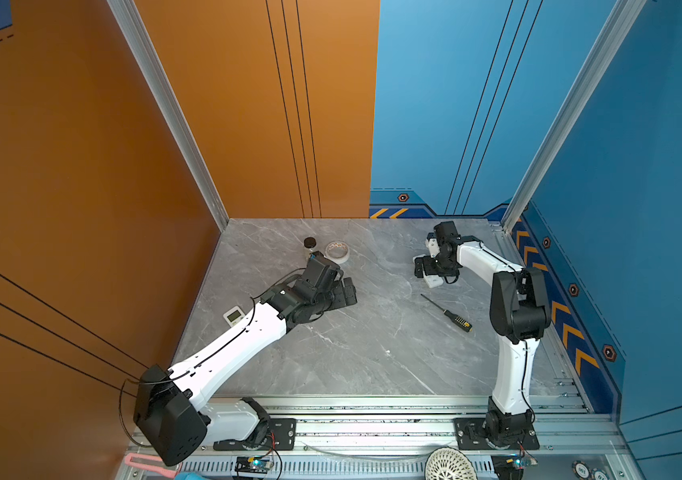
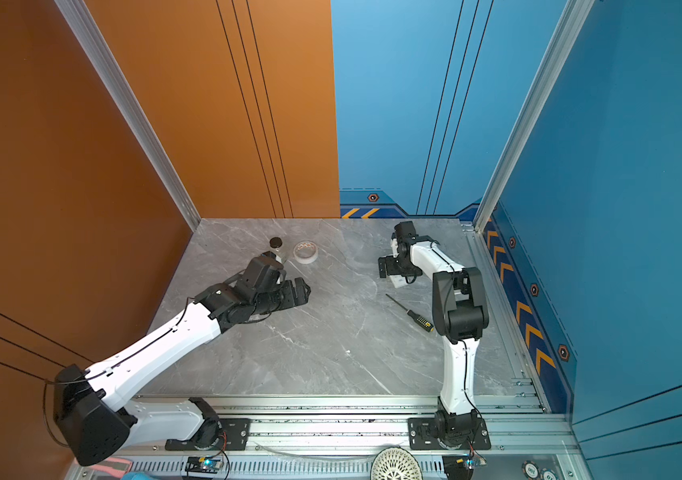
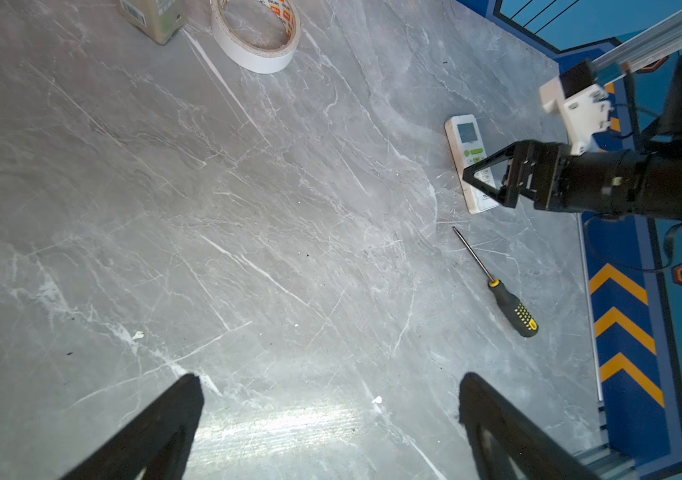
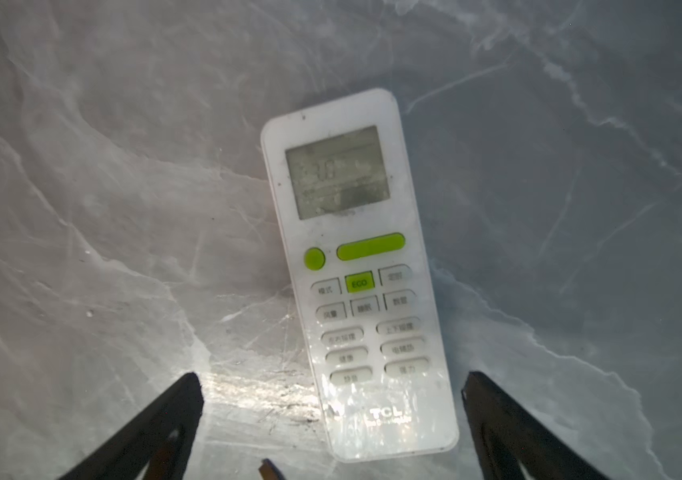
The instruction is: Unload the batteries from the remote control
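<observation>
I will next move my right gripper down with open fingers around the remote control's logo end (image 1: 434, 281) (image 4: 389, 416) and close it on the remote control's long edges. Both long edges have bare table beside them.
The white remote control (image 4: 356, 270) lies face up on the grey marble table, its screen and green buttons showing; both top views show only its end (image 1: 434, 281) (image 2: 398, 282). The batteries are hidden. My right gripper (image 4: 333, 376) is open over the remote's logo end, one finger on each side and neither touching it. It also shows in the left wrist view as the right gripper (image 3: 480, 178) above the remote control (image 3: 470, 153). My left gripper (image 3: 331, 382) is open and empty over bare table left of centre (image 1: 349, 291).
A black-and-yellow-handled screwdriver (image 1: 449, 316) lies just in front of the remote. A tape roll (image 1: 337, 250) and a dark-lidded jar (image 1: 310, 245) stand behind the left gripper. A small white display device (image 1: 233, 315) lies beside the left arm. Walls close in on the left, back and right.
</observation>
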Controlling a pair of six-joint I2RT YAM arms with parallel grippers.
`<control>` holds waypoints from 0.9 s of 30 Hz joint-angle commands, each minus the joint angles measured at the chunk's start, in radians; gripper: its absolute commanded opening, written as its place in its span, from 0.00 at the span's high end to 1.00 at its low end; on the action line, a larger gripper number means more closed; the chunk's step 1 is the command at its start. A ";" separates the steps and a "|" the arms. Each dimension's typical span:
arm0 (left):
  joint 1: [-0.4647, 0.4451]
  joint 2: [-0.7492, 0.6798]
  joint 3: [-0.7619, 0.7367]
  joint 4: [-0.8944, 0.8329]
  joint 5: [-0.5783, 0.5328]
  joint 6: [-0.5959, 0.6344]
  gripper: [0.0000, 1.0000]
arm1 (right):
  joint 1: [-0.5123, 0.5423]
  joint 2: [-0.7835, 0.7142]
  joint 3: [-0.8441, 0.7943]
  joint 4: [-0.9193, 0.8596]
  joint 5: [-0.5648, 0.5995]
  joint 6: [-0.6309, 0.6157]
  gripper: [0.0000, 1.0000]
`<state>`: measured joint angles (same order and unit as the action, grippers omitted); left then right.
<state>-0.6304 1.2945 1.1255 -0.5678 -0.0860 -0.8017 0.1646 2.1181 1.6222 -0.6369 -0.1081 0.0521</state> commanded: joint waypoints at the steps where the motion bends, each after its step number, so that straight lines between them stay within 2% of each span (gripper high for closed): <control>1: 0.027 0.016 0.029 0.002 0.058 -0.012 0.02 | 0.003 0.017 0.023 -0.047 0.059 -0.064 0.00; 5: 0.038 0.020 0.039 0.005 0.068 0.006 0.02 | -0.002 0.030 0.017 -0.050 0.062 -0.106 0.01; 9: 0.053 0.019 0.038 0.007 0.077 0.005 0.02 | -0.008 0.043 0.011 -0.052 0.040 -0.139 0.06; 17: 0.078 0.024 0.039 0.039 0.113 -0.007 0.02 | -0.025 0.066 0.004 -0.052 0.038 -0.154 0.28; 22: 0.088 0.043 0.064 0.048 0.136 -0.002 0.02 | -0.024 0.067 -0.005 -0.035 0.038 -0.172 0.38; 27: 0.105 0.075 0.081 0.139 0.185 -0.069 0.02 | -0.003 -0.014 -0.091 0.052 0.102 -0.133 0.63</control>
<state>-0.5400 1.3479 1.1702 -0.4988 0.0513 -0.8249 0.1474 2.1426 1.5860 -0.6109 -0.0555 -0.1001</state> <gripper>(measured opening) 0.979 0.501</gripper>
